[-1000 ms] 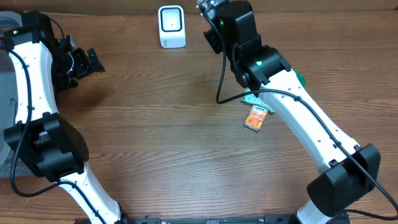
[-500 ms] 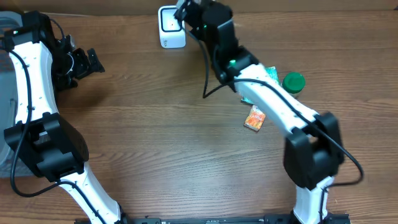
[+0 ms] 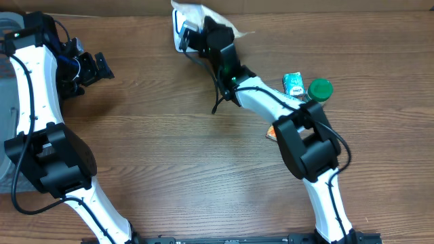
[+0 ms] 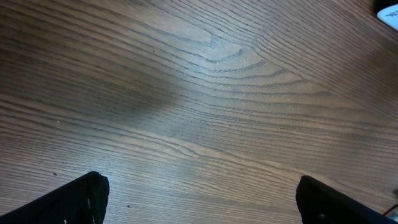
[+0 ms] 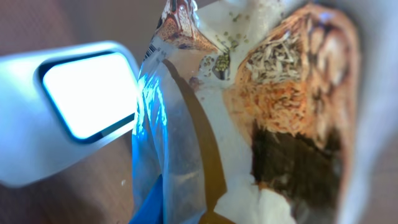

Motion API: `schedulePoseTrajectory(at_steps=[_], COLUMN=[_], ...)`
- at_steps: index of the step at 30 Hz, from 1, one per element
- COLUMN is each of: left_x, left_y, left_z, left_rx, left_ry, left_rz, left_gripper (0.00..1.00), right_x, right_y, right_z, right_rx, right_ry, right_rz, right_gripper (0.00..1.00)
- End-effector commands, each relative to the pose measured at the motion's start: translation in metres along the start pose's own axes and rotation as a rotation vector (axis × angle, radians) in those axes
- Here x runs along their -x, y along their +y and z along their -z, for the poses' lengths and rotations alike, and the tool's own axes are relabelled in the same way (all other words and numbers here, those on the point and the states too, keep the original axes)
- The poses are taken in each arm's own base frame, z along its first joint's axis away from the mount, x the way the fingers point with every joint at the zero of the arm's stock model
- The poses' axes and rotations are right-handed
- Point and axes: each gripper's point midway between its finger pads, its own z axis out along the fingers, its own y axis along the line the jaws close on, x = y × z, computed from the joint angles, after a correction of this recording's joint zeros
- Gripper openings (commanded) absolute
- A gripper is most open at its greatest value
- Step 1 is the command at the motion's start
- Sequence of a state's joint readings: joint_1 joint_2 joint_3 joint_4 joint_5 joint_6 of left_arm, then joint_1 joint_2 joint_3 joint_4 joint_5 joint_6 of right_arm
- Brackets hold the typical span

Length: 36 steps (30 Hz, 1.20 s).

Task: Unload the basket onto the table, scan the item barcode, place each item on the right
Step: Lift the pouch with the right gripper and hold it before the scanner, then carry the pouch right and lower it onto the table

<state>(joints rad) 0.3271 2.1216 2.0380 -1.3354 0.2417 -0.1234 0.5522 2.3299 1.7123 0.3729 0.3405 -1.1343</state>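
Next, my right gripper moves back and down from the scanner [image 3: 180, 37] to release the white packet on the table [image 3: 255, 130], partly on top of the orange packet.
In the overhead view my right gripper [image 3: 198, 27] is at the table's far edge, shut on a white food packet [image 3: 203, 15] held right against the white barcode scanner [image 3: 180, 37]. The right wrist view shows the packet [image 5: 267, 112], with a printed food picture and a blue edge, filling the frame beside the scanner [image 5: 74, 106], whose window glows white. My own fingers are hidden behind the packet there. My left gripper [image 3: 95, 68] rests at the far left, open over bare wood [image 4: 205, 205], its fingertips [image 4: 87, 199] wide apart.
A green-and-white packet [image 3: 293, 83] and a green-lidded jar [image 3: 320, 89] stand at the right. An orange packet [image 3: 270, 133] peeks out from under my right arm. Something white [image 4: 388, 7] shows at the left wrist view's top right corner.
My right arm has swung left along the far edge, carrying the packet in front of the scanner. The jar and green packet are now uncovered. The left arm has stayed still.
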Motion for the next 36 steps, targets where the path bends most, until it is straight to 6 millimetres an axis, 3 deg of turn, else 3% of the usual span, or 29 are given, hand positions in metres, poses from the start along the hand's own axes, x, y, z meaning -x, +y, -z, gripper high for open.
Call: schedulePoseTrajectory(at_steps=[1, 11, 18, 27, 36], left_x=[0.003, 0.003, 0.003, 0.003, 0.003], left_y=[-0.002, -0.002, -0.002, -0.002, -0.002], left_z=[0.009, 0.009, 0.009, 0.009, 0.009], left_rx=[0.002, 0.003, 0.003, 0.002, 0.003], left_ry=[-0.027, -0.027, -0.027, -0.027, -0.027], left_rz=[-0.013, -0.013, -0.013, -0.013, -0.013], left_gripper=[1.0, 1.0, 0.99, 0.99, 1.0], right_x=[-0.005, -0.005, 0.004, 0.015, 0.044], right_y=[0.001, -0.001, 0.0, -0.052, -0.103], right_z=[-0.005, -0.005, -0.001, 0.018, 0.056], right_rx=[-0.049, -0.063, -0.076, -0.249, -0.22], right_ry=[0.023, 0.034, 0.031, 0.095, 0.069], right_rz=[0.086, 0.083, 0.081, 0.009, -0.115], right_gripper=[0.04, 0.04, 0.04, 0.04, 0.04])
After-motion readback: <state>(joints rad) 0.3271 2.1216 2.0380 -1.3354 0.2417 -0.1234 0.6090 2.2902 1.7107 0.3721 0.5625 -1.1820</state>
